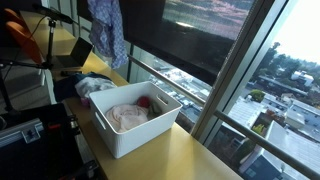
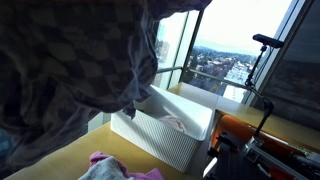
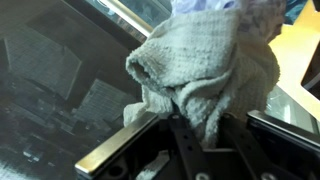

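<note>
The grey cloth (image 1: 106, 30) still hangs high above the clothes beside the bin (image 1: 135, 135), so I should tip my gripper down and lower it over them next.
In the wrist view my gripper (image 3: 204, 128) is shut on a grey, towel-like cloth (image 3: 205, 60) that bunches up between and above the two black fingers. In an exterior view the same cloth (image 1: 106, 30) looks blue-grey and checked; it hangs from the top edge of the picture, above and behind a white ribbed bin (image 1: 135, 135), and the gripper itself is out of frame. In the other exterior view the hanging cloth (image 2: 70, 60) fills the left half, close to the camera, over the white bin (image 2: 160, 135).
The bin holds pale pink and red clothes (image 1: 130, 115). More clothes (image 1: 95, 86) lie on the wooden table behind the bin and near the camera (image 2: 115, 167). A window with a metal rail (image 1: 200, 95) runs along the table's side. Tripods and gear (image 2: 255, 140) stand beyond the bin.
</note>
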Robot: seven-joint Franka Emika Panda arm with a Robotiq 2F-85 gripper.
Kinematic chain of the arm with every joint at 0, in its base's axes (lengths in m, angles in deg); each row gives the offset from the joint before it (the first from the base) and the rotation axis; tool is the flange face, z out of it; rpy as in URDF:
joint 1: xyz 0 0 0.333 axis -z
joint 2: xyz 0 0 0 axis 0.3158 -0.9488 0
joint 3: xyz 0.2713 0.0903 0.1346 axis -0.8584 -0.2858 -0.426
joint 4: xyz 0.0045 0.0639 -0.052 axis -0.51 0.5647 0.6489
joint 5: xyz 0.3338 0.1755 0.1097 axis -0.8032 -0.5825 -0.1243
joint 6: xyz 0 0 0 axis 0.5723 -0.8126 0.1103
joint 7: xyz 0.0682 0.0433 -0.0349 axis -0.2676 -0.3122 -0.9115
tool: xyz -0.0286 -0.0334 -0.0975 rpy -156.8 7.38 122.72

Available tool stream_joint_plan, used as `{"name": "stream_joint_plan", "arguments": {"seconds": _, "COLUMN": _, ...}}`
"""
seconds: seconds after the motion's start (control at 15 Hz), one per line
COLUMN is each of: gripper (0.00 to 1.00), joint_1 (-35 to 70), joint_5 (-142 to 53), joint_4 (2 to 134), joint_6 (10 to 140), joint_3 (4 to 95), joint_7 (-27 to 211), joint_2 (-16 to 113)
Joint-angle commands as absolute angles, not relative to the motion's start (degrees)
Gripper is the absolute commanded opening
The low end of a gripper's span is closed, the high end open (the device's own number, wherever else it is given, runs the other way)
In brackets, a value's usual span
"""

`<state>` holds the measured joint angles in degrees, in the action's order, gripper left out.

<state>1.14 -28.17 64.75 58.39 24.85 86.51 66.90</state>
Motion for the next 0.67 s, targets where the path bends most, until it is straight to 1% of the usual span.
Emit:
{"name": "stream_joint_plan", "arguments": {"seconds": 0.0, "gripper": 0.06, "joint_1": -0.93, "joint_5": -26.61, "joint_4": 61.93, "joint_6": 56.23, "joint_3": 23.95, "joint_7": 89.71, "joint_2": 60.82}}
{"name": "stream_joint_plan", "arguments": {"seconds": 0.6, "gripper": 0.06, "joint_1": -0.46, "joint_5": -32.0, "joint_4": 73.86, "joint_6": 59.91, "joint_3": 28.26, "joint_7": 90.14, "joint_2": 55.11}}
